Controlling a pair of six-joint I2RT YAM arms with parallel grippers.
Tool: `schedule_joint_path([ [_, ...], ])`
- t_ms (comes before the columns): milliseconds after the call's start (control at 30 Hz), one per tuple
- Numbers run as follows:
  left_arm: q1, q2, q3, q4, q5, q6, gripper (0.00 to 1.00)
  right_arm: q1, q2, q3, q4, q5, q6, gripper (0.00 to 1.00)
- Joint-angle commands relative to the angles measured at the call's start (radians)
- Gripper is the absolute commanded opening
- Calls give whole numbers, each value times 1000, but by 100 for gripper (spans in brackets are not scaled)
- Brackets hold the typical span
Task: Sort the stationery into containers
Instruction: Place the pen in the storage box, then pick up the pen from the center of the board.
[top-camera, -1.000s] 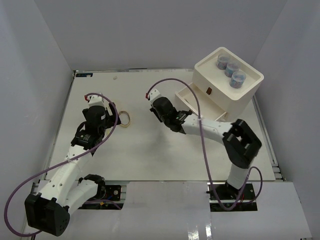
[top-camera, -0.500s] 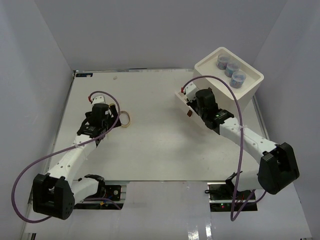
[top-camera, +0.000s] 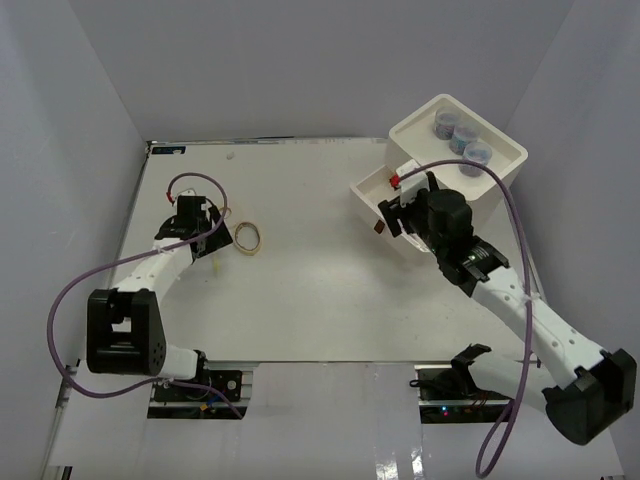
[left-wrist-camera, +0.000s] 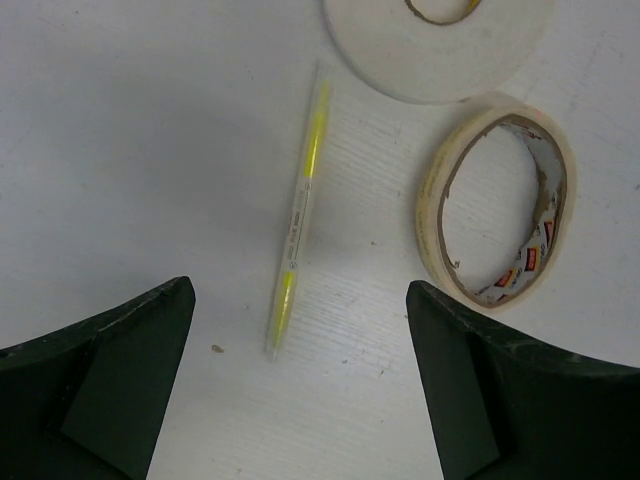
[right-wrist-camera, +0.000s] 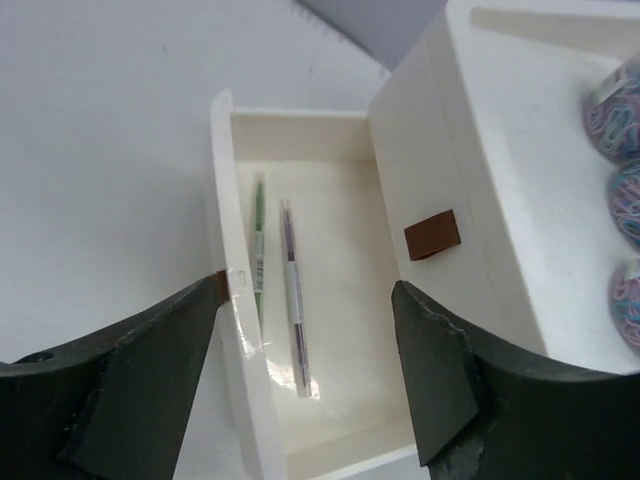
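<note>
The left gripper should move down onto the clear pen and close on its white middle label (left-wrist-camera: 298, 225), because the pen lies flat on the tabletop and points in between the open fingers.
A clear pen with yellow ends (left-wrist-camera: 298, 215) lies on the table, one end between the fingers of my open left gripper (left-wrist-camera: 298, 292) (top-camera: 212, 240). Right of it lie a tan tape ring (left-wrist-camera: 497, 205) (top-camera: 249, 238) and a flat white tape ring (left-wrist-camera: 435, 45). The white box (top-camera: 500, 180) carries three grey-blue jars (top-camera: 463, 135) (right-wrist-camera: 622, 100) in its top tray. Its lower drawer (right-wrist-camera: 222, 150) (top-camera: 368, 190) is pulled out, and a green pen (right-wrist-camera: 258, 240) and a dark purple pen (right-wrist-camera: 293, 300) lie inside. My right gripper (right-wrist-camera: 305, 285) (top-camera: 398, 208) hangs open above that drawer, holding nothing.
A brown handle (right-wrist-camera: 432, 235) marks the shut drawer above the open one. The box stands at the table's far right corner, near the right wall. The left arm's cable (top-camera: 190, 180) loops over the table's left part.
My right arm has swung from mid-table to the pulled-out drawer and its jaws have opened there. My left gripper has shifted left and down over the yellow pen, staying open.
</note>
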Motion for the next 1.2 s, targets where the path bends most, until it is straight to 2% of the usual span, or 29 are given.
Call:
schedule_joint_path([
  [0, 12, 62, 91, 26, -3, -3, 98, -2, -151, -84, 79, -130, 89, 79],
  [67, 12, 133, 124, 21, -36, 3, 96, -1, -202, -122, 138, -159, 98, 84],
  [200, 14, 208, 173, 20, -57, 17, 84, -2, -255, -153, 140, -153, 111, 86],
  [400, 14, 257, 138, 32, -49, 14, 76, -2, -269, -159, 142, -153, 118, 88],
  [600, 14, 309, 121, 33, -37, -6, 60, -2, -298, -173, 146, -132, 118, 91],
  [867, 14, 352, 115, 35, -34, -11, 28, -2, -295, -187, 162, -133, 120, 92],
  [1000, 14, 299, 116, -12, 12, 3, 15, -1, -303, -187, 163, -175, 137, 92],
  [1133, 14, 117, 70, -20, 86, 4, 13, -1, -273, -155, 157, -354, 205, 92],
  [1167, 14, 28, 62, -22, 139, 3, 14, -1, -263, -146, 157, -391, 229, 92],
])
